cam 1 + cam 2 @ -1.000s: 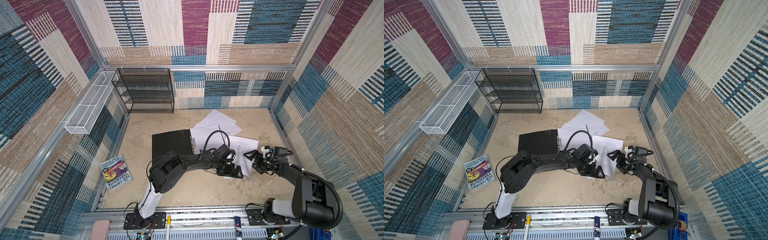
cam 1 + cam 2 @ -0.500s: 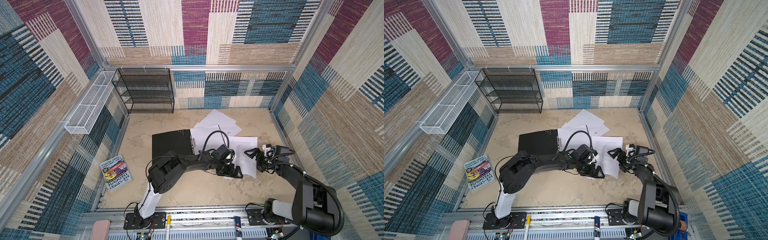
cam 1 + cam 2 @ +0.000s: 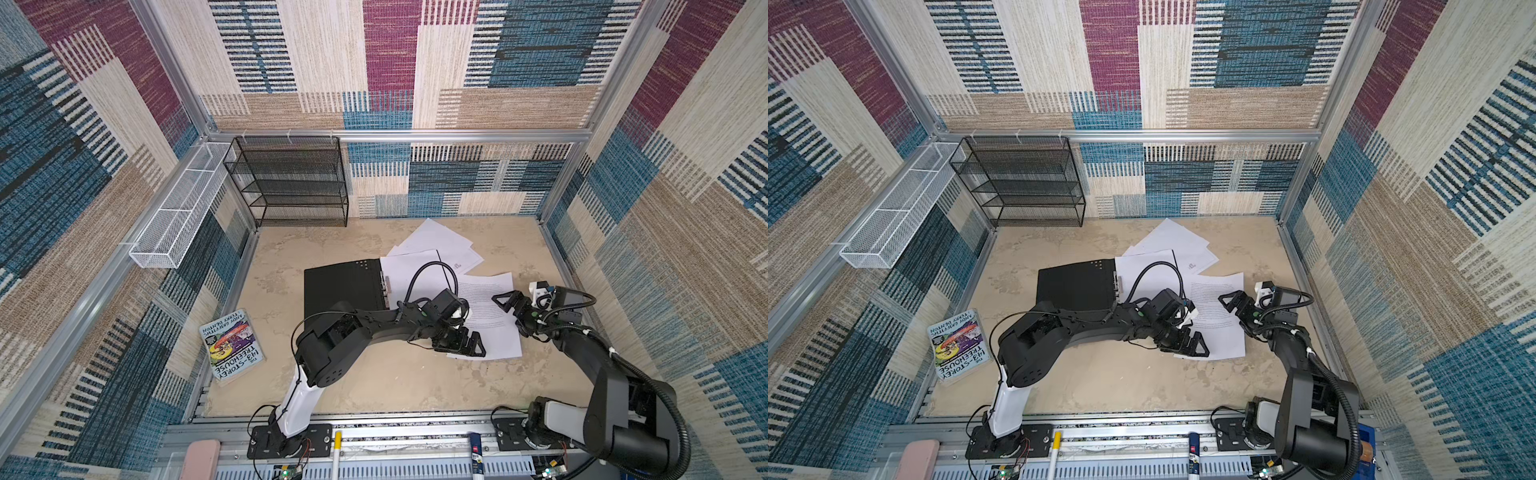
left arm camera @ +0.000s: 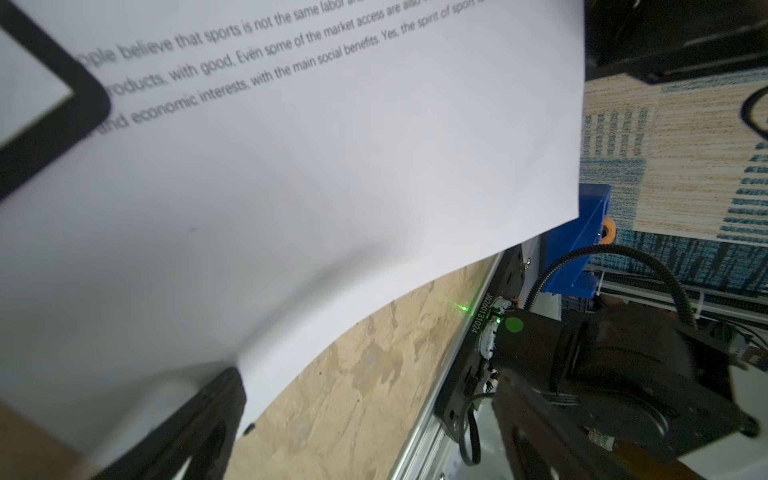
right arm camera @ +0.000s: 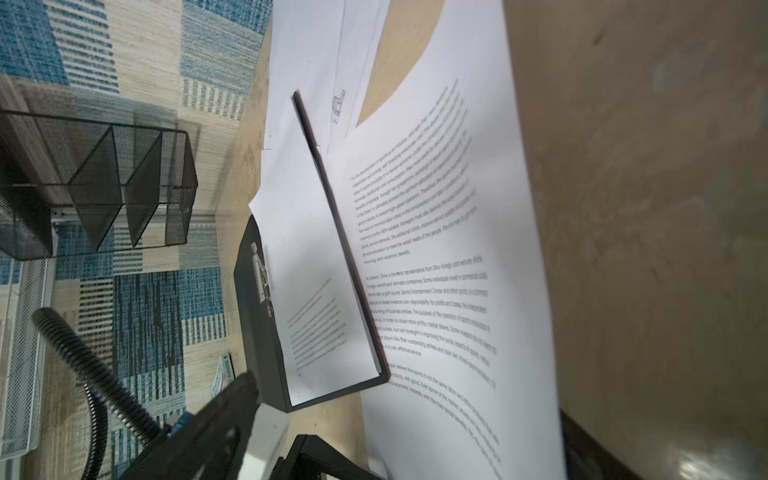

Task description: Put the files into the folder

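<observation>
My right gripper eases back and slightly away from the folder [image 3: 343, 291] next, then closes on the sheet's raised edge [image 3: 513, 313]. The printed sheet already runs between the gripper's open fingers.
The folder [image 3: 343, 291] lies open with its black inside up, and a white sheet [image 3: 409, 276] rests on its right half beside the metal clip [image 5: 262, 276]. Several more sheets [image 3: 440, 245] lie fanned behind it. One printed sheet [image 3: 488, 309] lies right of the folder, its near edge curling up off the table. My left gripper [image 3: 461, 347] is open, with one finger pressing down on that sheet's near left corner. At the sheet's right edge my right gripper [image 3: 513, 311] is open too, and the paper [image 5: 449, 291] runs between its jaws.
A colourful paperback book [image 3: 232, 349] lies by the left wall. A black mesh shelf [image 3: 291, 183] stands at the back left, with a white wire basket [image 3: 178, 208] hung on the left wall. Patterned walls close in on three sides, and a metal rail [image 3: 415, 428] runs along the front.
My right gripper has shifted slightly back along the printed sheet's right edge and its jaws have narrowed a little. The left arm has barely moved.
</observation>
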Action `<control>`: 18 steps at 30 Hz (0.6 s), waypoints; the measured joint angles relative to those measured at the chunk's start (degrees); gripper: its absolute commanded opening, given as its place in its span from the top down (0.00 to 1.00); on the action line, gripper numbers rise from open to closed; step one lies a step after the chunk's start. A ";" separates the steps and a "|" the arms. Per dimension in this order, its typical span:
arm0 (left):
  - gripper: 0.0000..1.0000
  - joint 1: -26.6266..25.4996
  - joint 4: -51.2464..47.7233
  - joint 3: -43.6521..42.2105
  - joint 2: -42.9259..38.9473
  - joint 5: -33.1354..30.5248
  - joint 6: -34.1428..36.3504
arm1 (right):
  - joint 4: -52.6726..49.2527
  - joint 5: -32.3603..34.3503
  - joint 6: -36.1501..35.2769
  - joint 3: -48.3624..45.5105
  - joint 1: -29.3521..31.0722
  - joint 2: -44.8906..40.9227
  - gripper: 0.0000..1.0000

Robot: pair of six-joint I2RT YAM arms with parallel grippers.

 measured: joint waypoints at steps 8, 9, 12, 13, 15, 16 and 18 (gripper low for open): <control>0.03 0.09 0.13 -0.09 0.02 0.31 -0.02 | -0.92 3.43 1.70 -1.66 0.00 -1.18 0.37; 0.03 0.11 0.20 -0.11 0.02 0.31 -0.02 | -0.92 3.78 1.68 -1.81 0.00 -1.20 0.41; 0.03 0.15 0.42 -0.22 0.00 0.48 -0.20 | -0.90 4.57 2.10 -2.12 0.02 -1.18 0.49; 0.03 0.15 0.52 -0.33 -0.04 0.52 -0.22 | -0.90 4.96 2.12 -2.21 0.02 -1.14 0.52; 0.03 0.15 0.70 -0.42 -0.04 0.63 -0.24 | -0.90 5.64 2.16 -2.45 0.02 -1.09 0.61; 0.03 0.20 0.79 -0.44 -0.04 0.70 -0.26 | -0.94 6.14 2.32 -2.49 0.02 -1.05 0.66; 0.03 0.26 0.85 -0.44 -0.09 0.92 -0.46 | -0.94 7.13 2.29 -2.51 0.02 -1.01 0.74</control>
